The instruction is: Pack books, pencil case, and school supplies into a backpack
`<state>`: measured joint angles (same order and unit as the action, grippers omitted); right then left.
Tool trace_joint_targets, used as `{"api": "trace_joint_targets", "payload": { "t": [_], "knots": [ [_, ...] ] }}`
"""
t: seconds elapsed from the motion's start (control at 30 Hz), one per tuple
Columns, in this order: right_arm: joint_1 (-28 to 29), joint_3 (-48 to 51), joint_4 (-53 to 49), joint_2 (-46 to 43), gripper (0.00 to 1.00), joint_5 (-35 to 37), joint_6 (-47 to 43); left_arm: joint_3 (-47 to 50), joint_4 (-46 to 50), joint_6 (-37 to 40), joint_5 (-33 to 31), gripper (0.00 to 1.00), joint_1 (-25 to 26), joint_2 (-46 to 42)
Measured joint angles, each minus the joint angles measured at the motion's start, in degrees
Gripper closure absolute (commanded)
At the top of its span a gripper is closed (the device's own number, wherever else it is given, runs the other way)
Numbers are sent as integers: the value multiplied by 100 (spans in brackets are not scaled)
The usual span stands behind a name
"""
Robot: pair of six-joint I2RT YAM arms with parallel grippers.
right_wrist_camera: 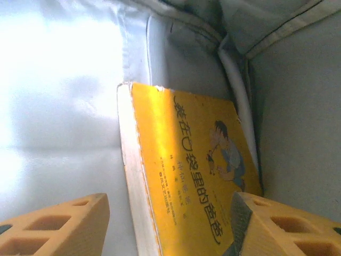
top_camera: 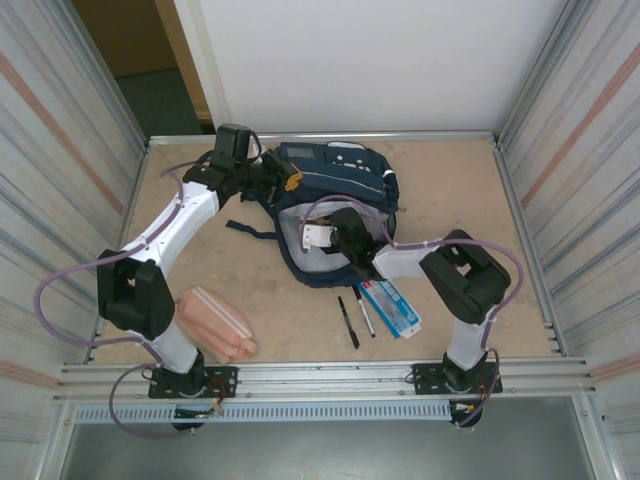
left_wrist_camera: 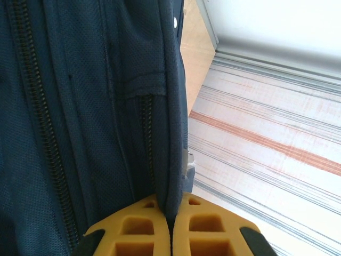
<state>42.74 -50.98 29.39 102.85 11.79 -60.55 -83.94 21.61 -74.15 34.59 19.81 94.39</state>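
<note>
The robot should next move its left gripper back and down, fold the navy fabric it is holding over the backpack's pale-lined opening [top_camera: 308, 260], and let the fabric go, because the yellow book is inside.
The navy backpack [top_camera: 340, 178] lies at the back middle of the table, its pale-lined mouth facing the arms. My left gripper [top_camera: 287, 181] is shut on a fold of its navy fabric [left_wrist_camera: 171, 176] beside a zip, yellow fingers [left_wrist_camera: 138, 229] pressed together. My right gripper [top_camera: 333, 236] reaches into the mouth. Its jaws stand open inside the grey lining [right_wrist_camera: 64, 80], and the yellow book [right_wrist_camera: 192, 176] lies between them; the left finger [right_wrist_camera: 64, 224] is clear of its spine. The pink pencil case [top_camera: 215, 322], a black pen, a white pen with a black cap and the blue-white box [top_camera: 392, 306] lie on the table.
Metal side walls close in the table on the left [top_camera: 60, 150] and right [top_camera: 580, 150]. A rail [top_camera: 320, 378] runs along the near edge by the arm bases. A dark backpack strap [top_camera: 250, 230] trails left onto the wood.
</note>
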Motion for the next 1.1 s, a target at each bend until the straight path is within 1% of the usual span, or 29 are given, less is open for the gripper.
{"api": "trace_joint_targets", "payload": {
  "t": [0.17, 0.27, 0.47, 0.57, 0.67, 0.7, 0.73, 0.77, 0.8, 0.83, 0.87, 0.9, 0.93, 0.97, 1.0, 1.03, 1.1],
  "knots": [
    [-140, 2, -874, -553, 38, -785, 367, 63, -11, 85, 13, 100, -26, 0],
    [-240, 26, -1580, -822, 38, -1429, 446, 192, -55, 90, 13, 100, -26, 0],
    [-216, -114, -3488, -1458, 34, -3259, 448, 422, -79, 286, -11, 100, -26, -4],
    [85, -313, -4328, -1751, 33, -3989, 470, 734, -151, 426, -76, 100, -26, -68],
    [636, -374, -4793, -2201, 33, -4474, 533, 1102, -197, 551, -175, 100, -26, -129],
    [807, -380, -4896, -2369, 33, -4638, 605, 1204, -199, 595, -214, 98, -26, -138],
    [907, -380, -4944, -2527, 33, -4760, 693, 1307, -203, 651, -267, 92, -26, -153],
    [940, -380, -4962, -2677, 32, -4833, 807, 1397, -219, 734, -299, 81, -26, -166],
    [933, -372, -4922, -2846, 29, -4861, 949, 1486, -245, 868, -319, 65, -26, -188],
    [898, -330, -4811, -3008, 21, -4852, 1093, 1541, -258, 999, -317, 55, -26, -203],
    [841, -251, -4638, -3202, 19, -4787, 1246, 1585, -264, 1145, -328, 46, -26, -227],
    [782, -140, -4439, -3388, 6, -4666, 1384, 1615, -260, 1311, -348, 37, -26, -260],
    [721, -13, -4245, -3558, 1, -4492, 1558, 1626, -238, 1462, -385, 32, -28, -293],
    [656, 103, -4076, -3700, 1, -4247, 1705, 1626, -205, 1598, -457, 24, -42, -343],
    [573, 188, -3954, -3810, 1, -3936, 1906, 1626, -175, 1742, -527, 20, -68, -404],
    [496, 227, -3842, -3851, 1, -3637, 2124, 1626, -149, 1895, -597, 18, -109, -468],
    [249, 238, -3587, -3860, 1, -2922, 2841, 1624, -107, 2258, -717, 17, -273, -573]
  ]
}}
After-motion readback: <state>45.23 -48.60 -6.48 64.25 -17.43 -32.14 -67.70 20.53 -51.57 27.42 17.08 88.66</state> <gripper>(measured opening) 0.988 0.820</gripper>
